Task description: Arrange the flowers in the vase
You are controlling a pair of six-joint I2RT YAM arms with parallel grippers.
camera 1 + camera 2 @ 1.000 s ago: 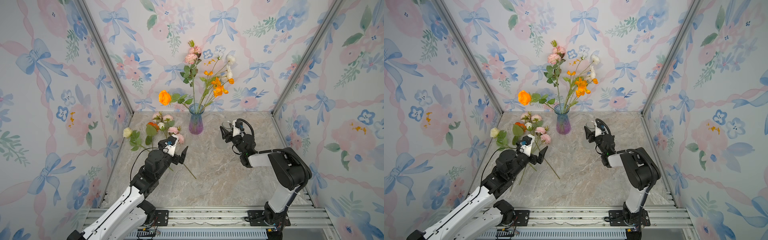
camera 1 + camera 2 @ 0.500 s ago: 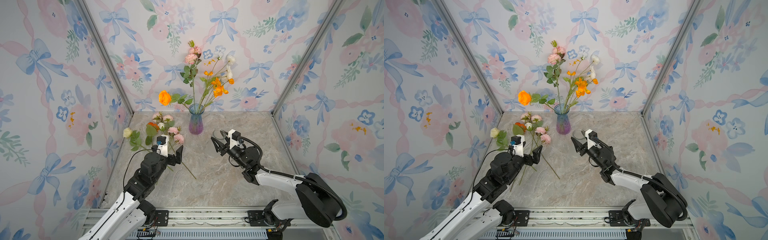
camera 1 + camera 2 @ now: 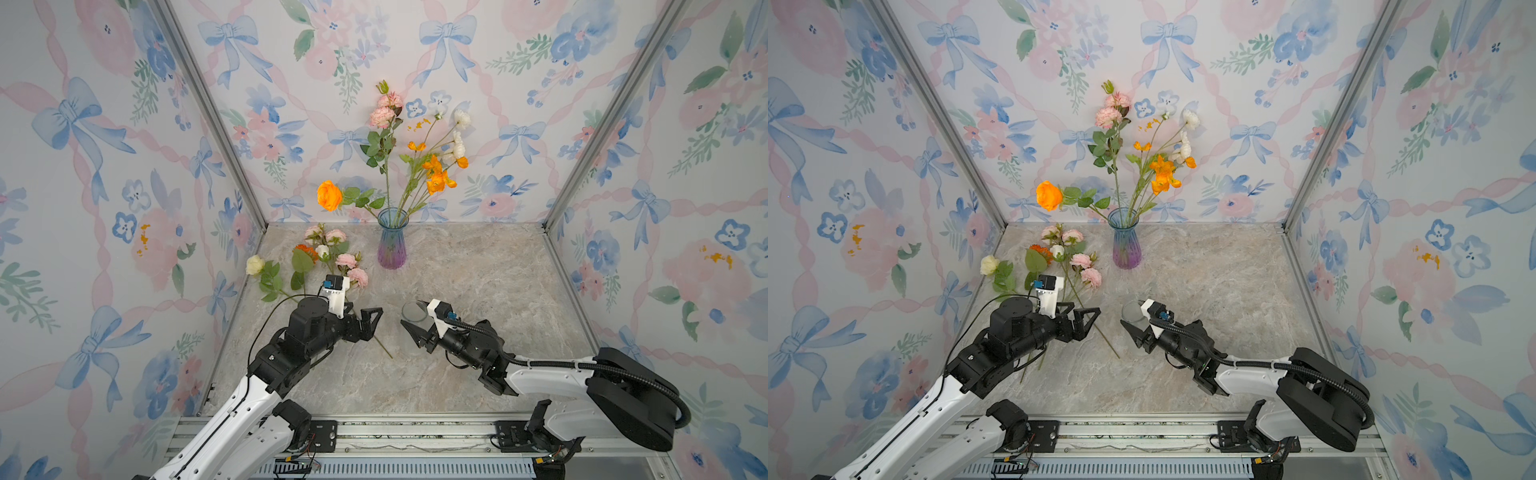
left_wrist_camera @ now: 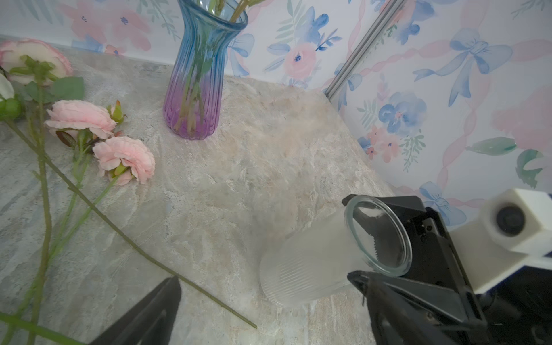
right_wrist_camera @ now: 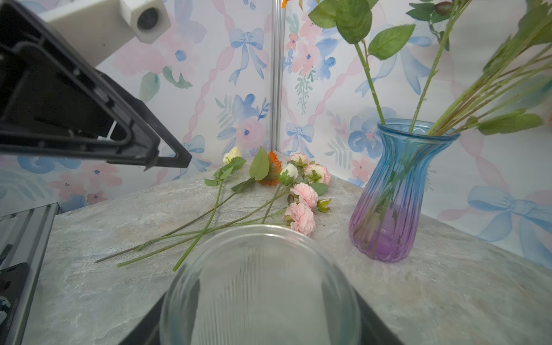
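The clear ribbed glass (image 3: 413, 311) goes down and leaves my right gripper on the bare tabletop just below next, since that spot is clear of the stems.
A blue-to-purple glass vase (image 3: 390, 245) (image 3: 1126, 245) (image 4: 197, 89) (image 5: 394, 194) stands at the back with several flowers (image 3: 432, 174) upright in it. More loose flowers (image 3: 328, 257) (image 3: 1067, 257) (image 4: 98, 134) (image 5: 286, 185) lie on the table to its left, stems pointing to the front. My left gripper (image 3: 365, 319) (image 3: 1086, 318) (image 4: 268, 286) is open and empty, hovering over those stem ends and facing right. My right gripper (image 3: 409, 314) (image 3: 1130, 316) (image 5: 260, 322) is shut on a clear ribbed glass (image 3: 413, 311) (image 4: 313, 263) (image 5: 260, 283), upright, just right of the left fingertips.
The marble table (image 3: 478, 291) is boxed in by floral-papered walls on three sides, with metal corner posts (image 3: 582, 166). An aluminium rail (image 3: 395, 432) with both arm bases runs along the front edge. One long stem end (image 3: 384, 349) pokes out below the left gripper.
The right arm has swung down and forward from beside the vase to the table's middle, carrying the glass. The left gripper has turned and shifted right, toward it, staying open.
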